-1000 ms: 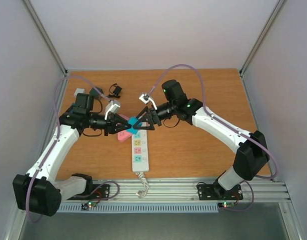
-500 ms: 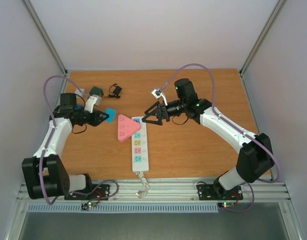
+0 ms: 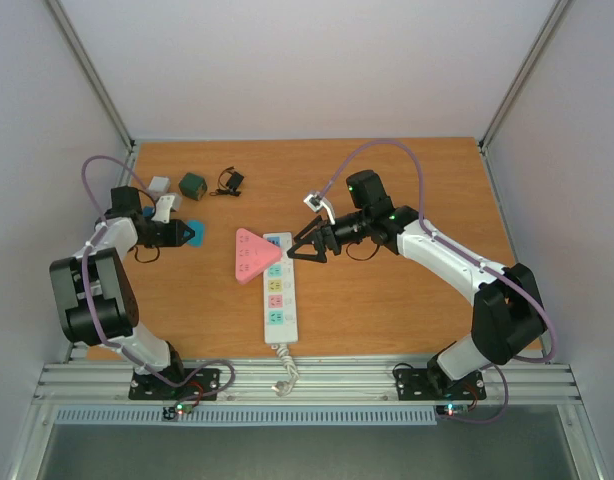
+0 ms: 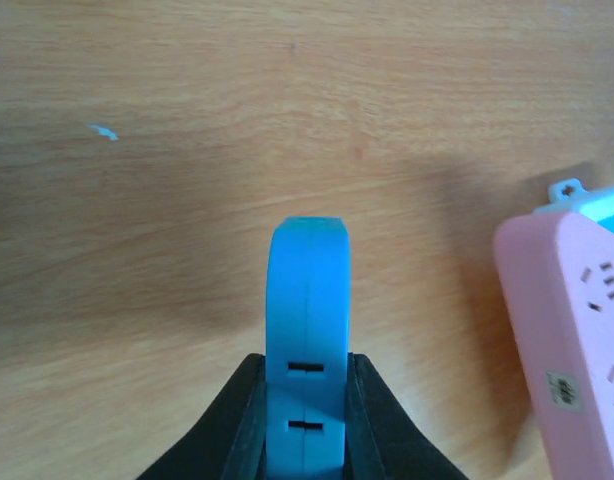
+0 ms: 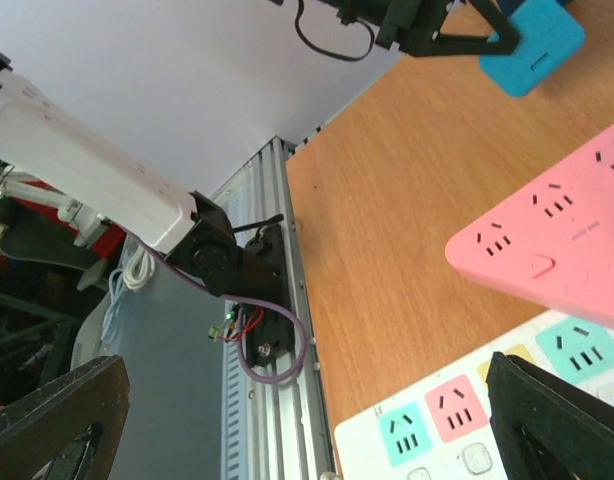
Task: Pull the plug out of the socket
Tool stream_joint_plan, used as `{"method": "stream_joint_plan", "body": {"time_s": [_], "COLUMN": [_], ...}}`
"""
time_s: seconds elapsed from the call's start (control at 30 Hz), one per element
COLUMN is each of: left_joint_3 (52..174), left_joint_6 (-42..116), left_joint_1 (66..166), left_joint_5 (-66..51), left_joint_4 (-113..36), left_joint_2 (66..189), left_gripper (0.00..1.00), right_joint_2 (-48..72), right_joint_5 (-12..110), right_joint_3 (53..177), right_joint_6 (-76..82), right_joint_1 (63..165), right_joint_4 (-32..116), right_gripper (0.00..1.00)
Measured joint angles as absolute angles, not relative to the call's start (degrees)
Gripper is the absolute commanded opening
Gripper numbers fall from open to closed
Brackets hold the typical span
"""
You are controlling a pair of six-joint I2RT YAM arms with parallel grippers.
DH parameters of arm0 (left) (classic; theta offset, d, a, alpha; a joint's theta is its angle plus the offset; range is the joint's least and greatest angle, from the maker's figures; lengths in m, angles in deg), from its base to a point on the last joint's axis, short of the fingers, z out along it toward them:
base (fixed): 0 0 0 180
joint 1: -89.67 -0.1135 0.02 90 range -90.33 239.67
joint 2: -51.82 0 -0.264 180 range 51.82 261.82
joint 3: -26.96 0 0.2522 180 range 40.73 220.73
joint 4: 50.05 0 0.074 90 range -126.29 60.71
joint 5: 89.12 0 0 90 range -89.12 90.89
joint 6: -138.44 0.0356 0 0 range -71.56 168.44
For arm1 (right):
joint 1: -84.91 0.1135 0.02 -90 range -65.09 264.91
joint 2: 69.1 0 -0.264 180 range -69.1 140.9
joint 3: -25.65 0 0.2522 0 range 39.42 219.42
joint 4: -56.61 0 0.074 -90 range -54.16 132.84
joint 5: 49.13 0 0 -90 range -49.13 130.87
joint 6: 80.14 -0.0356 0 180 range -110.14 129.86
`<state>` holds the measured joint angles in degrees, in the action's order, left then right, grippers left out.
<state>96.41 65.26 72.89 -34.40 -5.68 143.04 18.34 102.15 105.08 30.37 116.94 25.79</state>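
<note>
Next, the left gripper lowers the blue plug (image 3: 195,233) onto the bare wood below and releases it, since that patch lies clear of the power strip.
The socket (image 3: 278,296), a long white power strip with pastel outlet faces, lies in the middle of the table. A pink triangular adapter (image 3: 251,255) sits over its far end. My left gripper (image 3: 187,233) is shut on the blue plug (image 3: 195,233), well left of the strip and clear of it. In the left wrist view the blue plug (image 4: 306,330) stands edge-on between the black fingers (image 4: 237,420), above bare wood. My right gripper (image 3: 301,248) hovers open by the strip's far end, holding nothing. Its wrist view shows the socket (image 5: 457,425), the pink adapter (image 5: 557,240) and the blue plug (image 5: 532,40).
At the back left lie a white block (image 3: 159,184), a green cube (image 3: 194,184) and a small black part (image 3: 229,181). The strip's coiled white cord (image 3: 284,366) runs to the near rail (image 3: 317,380). Walls close in the table on the left, back and right.
My left arm has swung back to the left, carrying the blue plug away from the strip. My right gripper has opened wide and drawn slightly right of the strip.
</note>
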Motion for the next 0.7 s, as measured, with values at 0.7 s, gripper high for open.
{"method": "stream_joint_plan", "body": {"time_s": [0.7], "left_joint_3": [104.58], "left_joint_6": [60.76], "left_joint_1": [72.39], "left_joint_5": [-36.22], "left_joint_4": [-8.5], "left_joint_2": [157.2], "left_gripper": [0.38], "right_joint_2": [19.87], "right_joint_5": [102.08], "right_joint_3": [101.81], "right_joint_6": [30.5], "right_joint_1": [116.94], "right_joint_4": [27.01], "right_gripper": [0.98]}}
